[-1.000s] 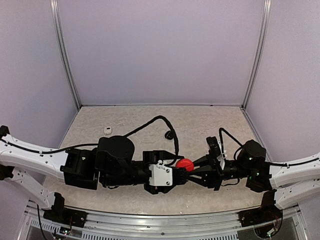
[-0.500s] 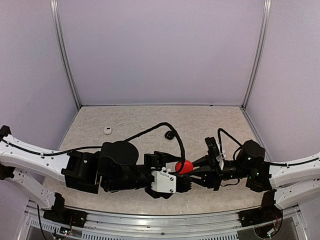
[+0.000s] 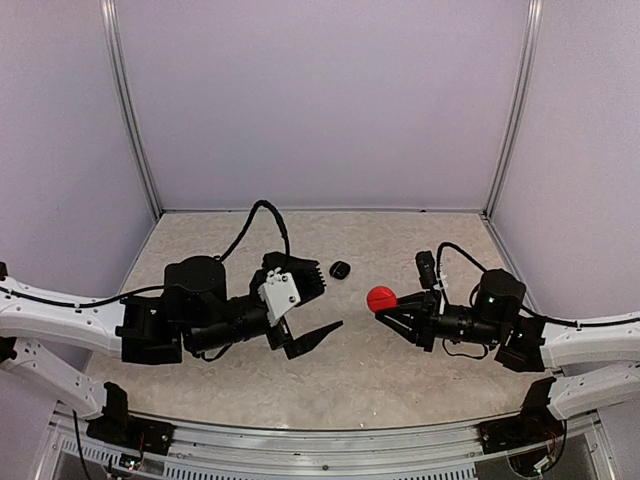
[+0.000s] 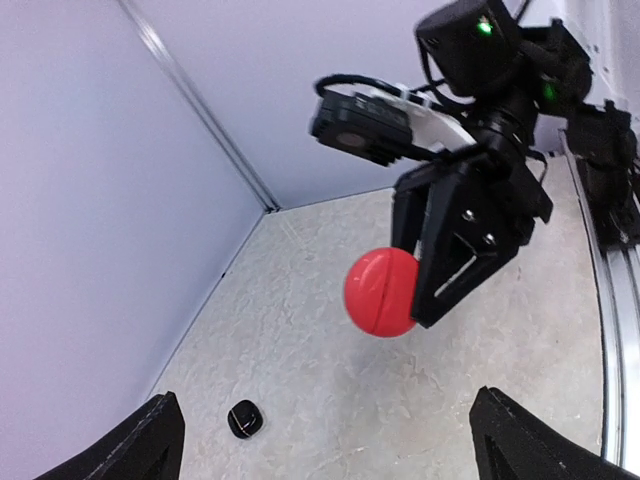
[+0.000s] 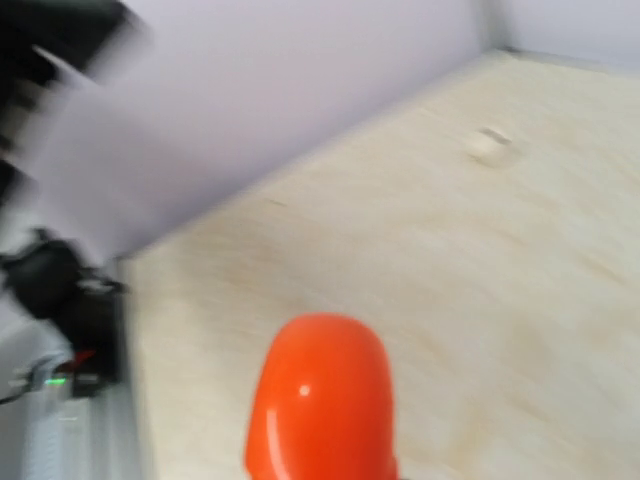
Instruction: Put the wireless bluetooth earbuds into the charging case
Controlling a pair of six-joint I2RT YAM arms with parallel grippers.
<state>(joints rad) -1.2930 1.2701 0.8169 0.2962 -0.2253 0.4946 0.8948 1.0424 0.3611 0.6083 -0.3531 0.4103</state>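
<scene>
My right gripper will next lower the closed red case and let it go on the near side of the small black piece [image 3: 340,269], where the bare tabletop is below.
My right gripper [image 3: 388,306] is shut on a red pebble-shaped charging case [image 3: 380,298], closed along its seam and held above the table. The left wrist view shows that case [image 4: 382,291] between the right fingers [image 4: 440,285]. It fills the bottom of the right wrist view [image 5: 320,400]. My left gripper [image 3: 328,304] stands wide open to the left of the case, apart from it, holding nothing. A small black rounded piece [image 3: 340,269] with a thin line across it lies on the table beyond the left fingers [image 4: 245,418]. Whether it is an earbud or a case I cannot tell.
A small pale piece [image 5: 490,145] lies blurred on the far table in the right wrist view. Purple walls [image 3: 320,100] close the table at the back and both sides. A black cable [image 3: 262,210] loops above the left wrist.
The left gripper let go of the red case, opened wide and drew back to the left. The right gripper keeps the case and has shifted slightly back and right. The black piece is now uncovered.
</scene>
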